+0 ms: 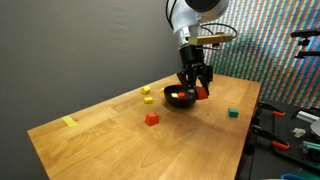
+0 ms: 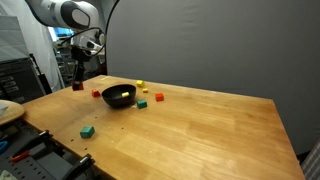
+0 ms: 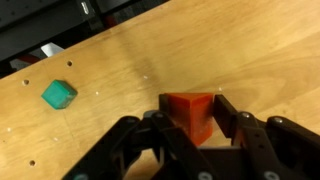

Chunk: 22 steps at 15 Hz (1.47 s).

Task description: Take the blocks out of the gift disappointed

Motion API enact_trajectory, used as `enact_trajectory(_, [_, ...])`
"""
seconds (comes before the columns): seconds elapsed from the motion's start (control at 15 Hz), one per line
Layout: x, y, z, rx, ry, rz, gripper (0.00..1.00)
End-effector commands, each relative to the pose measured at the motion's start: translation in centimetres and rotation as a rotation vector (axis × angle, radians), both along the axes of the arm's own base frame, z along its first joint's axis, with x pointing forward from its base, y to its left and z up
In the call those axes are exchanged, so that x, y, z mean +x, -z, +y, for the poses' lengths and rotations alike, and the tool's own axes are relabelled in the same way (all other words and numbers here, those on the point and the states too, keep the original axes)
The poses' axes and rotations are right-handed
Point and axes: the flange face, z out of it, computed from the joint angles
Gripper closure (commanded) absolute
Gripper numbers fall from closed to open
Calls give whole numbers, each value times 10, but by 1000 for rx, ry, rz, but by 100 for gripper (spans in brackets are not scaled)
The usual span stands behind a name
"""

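Note:
My gripper will next move away from the black bowl (image 1: 181, 103) and down toward the table beside the green cube near the table's edge, because that spot is bare.
My gripper (image 3: 192, 120) is shut on the larger red-orange block (image 3: 190, 112), with one finger on each side of it. In both exterior views the gripper (image 1: 197, 86) (image 2: 77, 80) holds that block (image 1: 203, 94) (image 2: 77, 87) well above the table, beside the black bowl (image 1: 181, 103) (image 2: 118, 101). Something yellow lies inside the bowl. A red cube (image 1: 152, 119) (image 2: 141, 103), two yellow cubes (image 1: 146, 90) (image 1: 148, 99) and a green cube (image 1: 232, 113) (image 2: 88, 131) (image 3: 59, 94) lie on the wooden table.
A flat yellow tape strip (image 1: 69, 122) lies near the table's far corner. Tools and clutter (image 1: 290, 125) sit on a bench past the table edge. A dark curtain (image 2: 220, 45) hangs behind the table.

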Motion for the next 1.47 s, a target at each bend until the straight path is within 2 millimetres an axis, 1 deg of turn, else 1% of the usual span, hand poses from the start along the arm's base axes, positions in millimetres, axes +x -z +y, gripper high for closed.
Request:
enact_trajectory(0.0, [-27,20,17,-76,-28,18,76])
enact_trajectory(0.07, [-33,27,21,-88,-27,21,76])
enact_trajectory(0.27, [-59,49,39,-96,-35,33,76])
enact_trajectory(0.33, [-68,55,45,-93,-44,29,61])
enact_trajectory(0.4, [-76,60,49,-93,-39,8,26])
enact_trajectory(0.47, [-82,63,53,-92,-39,-11,26])
enact_trajectory(0.6, [-94,62,55,-80,-53,-53,12])
enact_trajectory(0.67, [-97,58,54,-66,-63,-83,5])
enact_trajectory(0.73, [-99,53,53,-54,-65,-117,0])
enact_trajectory(0.93, [-87,30,41,-33,-35,-277,0])
enact_trajectory(1.07, [-68,12,24,-64,-77,-368,0])
enact_trajectory(1.2, [-42,-11,-2,-124,-173,-432,0])
enact_trajectory(1.27, [-29,-19,-23,-128,-271,-359,0])
enact_trajectory(1.33, [-44,5,4,-109,-177,-373,0])
enact_trajectory(1.4, [-36,-3,-11,-119,-209,-362,0])
